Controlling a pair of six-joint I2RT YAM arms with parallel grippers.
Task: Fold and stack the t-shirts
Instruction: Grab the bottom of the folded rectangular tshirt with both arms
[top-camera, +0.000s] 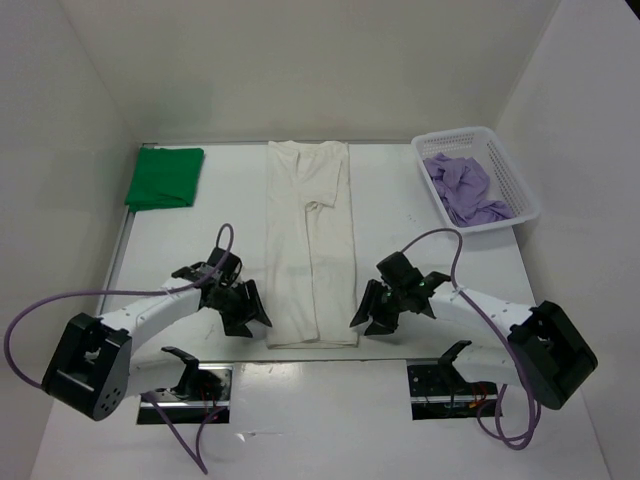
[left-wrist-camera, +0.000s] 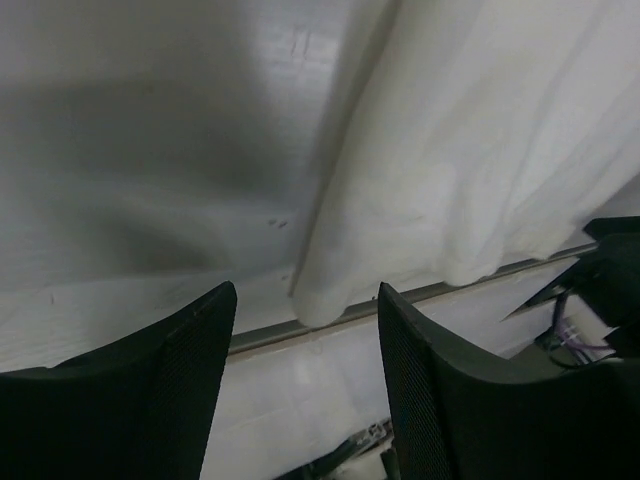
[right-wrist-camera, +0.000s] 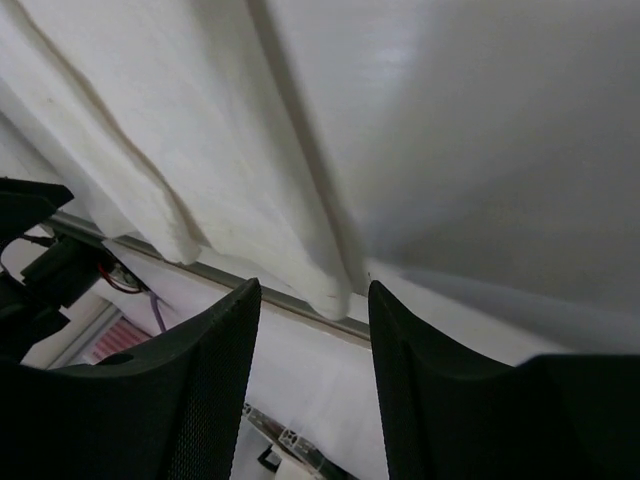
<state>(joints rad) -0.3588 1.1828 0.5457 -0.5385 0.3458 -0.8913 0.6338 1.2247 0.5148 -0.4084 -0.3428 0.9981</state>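
The white t-shirt's near corner (top-camera: 354, 343) (right-wrist-camera: 329, 301) by my right gripper's fingers is below and back of the gripper, so the gripper will next move down and back onto that corner.
The white t-shirt (top-camera: 312, 240) lies as a long narrow strip down the middle of the table, sleeves folded in. Its near left corner (left-wrist-camera: 325, 300) shows just ahead of my left gripper (left-wrist-camera: 305, 330), which is open with nothing between its fingers. Its near right corner (right-wrist-camera: 330, 295) lies just ahead of my right gripper (right-wrist-camera: 315, 330), open and empty too. From above, the left gripper (top-camera: 248, 312) and right gripper (top-camera: 370, 312) flank the shirt's near end. A folded green t-shirt (top-camera: 164, 178) lies at the back left. The lavender t-shirt (top-camera: 462, 188) is crumpled in the basket.
A white mesh basket (top-camera: 520, 185) stands at the back right. White walls close in the table on three sides. The table's near edge (left-wrist-camera: 400, 298) runs right under the shirt's hem, with the arm bases and purple cables (top-camera: 45, 310) beyond it.
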